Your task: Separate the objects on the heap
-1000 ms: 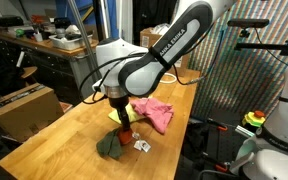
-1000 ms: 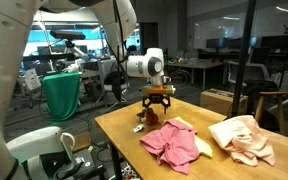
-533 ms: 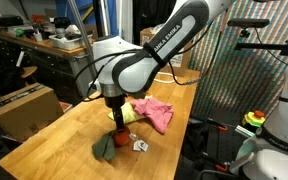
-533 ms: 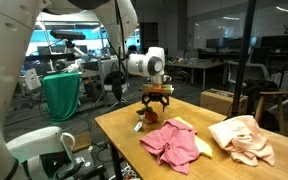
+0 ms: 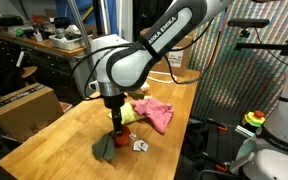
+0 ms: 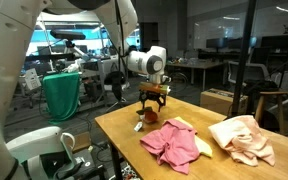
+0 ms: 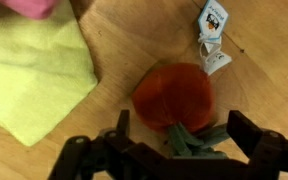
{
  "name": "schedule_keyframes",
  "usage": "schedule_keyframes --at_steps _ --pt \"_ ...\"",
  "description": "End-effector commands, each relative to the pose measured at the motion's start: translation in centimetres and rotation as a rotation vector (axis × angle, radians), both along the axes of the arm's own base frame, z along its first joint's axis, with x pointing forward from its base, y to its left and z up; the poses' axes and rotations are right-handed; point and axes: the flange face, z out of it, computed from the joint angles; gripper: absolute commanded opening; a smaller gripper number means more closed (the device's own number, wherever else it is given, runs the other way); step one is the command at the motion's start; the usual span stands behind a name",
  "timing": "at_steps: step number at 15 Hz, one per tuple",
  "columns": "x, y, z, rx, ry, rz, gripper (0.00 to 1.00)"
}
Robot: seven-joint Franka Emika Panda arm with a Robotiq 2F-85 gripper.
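Observation:
My gripper needs to go down next onto the round red soft thing and close both fingers on it, because it is just below the open fingers.
My gripper (image 7: 184,135) hangs open just above a round red soft thing (image 7: 174,95), and dark green cloth (image 7: 194,138) lies between its fingers (image 7: 119,128). The pale yellow cloth (image 7: 34,75) lies flat beside it, with a corner of the pink-red cloth (image 7: 34,7) at the view's top. A small white bit (image 7: 214,30) lies apart on the wood. In an exterior view the gripper (image 5: 117,124) stands over the red thing (image 5: 122,137), next to the dark green cloth (image 5: 106,148), the yellow cloth (image 5: 130,112) and the pink-red cloth (image 5: 156,112). The cream-white cloth (image 6: 242,138) lies apart from the pink-red cloth (image 6: 174,145).
The cloths lie on a wooden table (image 5: 64,135) whose edges are close on both sides. A brown cardboard box (image 5: 24,108) stands on the floor beside it. Workbenches, my own white body (image 6: 9,70) and a green cloth-draped stand (image 6: 62,95) surround the table.
The arm has shifted a little and brought the gripper across over the red thing. The jaws stayed open and the cloths have not moved.

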Motion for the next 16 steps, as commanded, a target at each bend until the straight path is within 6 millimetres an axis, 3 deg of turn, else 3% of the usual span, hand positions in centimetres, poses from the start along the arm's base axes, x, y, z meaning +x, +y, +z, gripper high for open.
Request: schedule_keyframes --at_steps 1,12,14,16 --pt "0.4 0.4 -0.3 0.027 0.055 -0.039 1.0" --pt "-0.2 0.0 -3.6 0.014 0.103 -0.014 1.0" --pt "-0.3 0.0 -3.6 0.011 0.103 -0.011 0.74" --pt "-0.4 0.0 -3.5 0.009 0.101 -0.015 0.58"
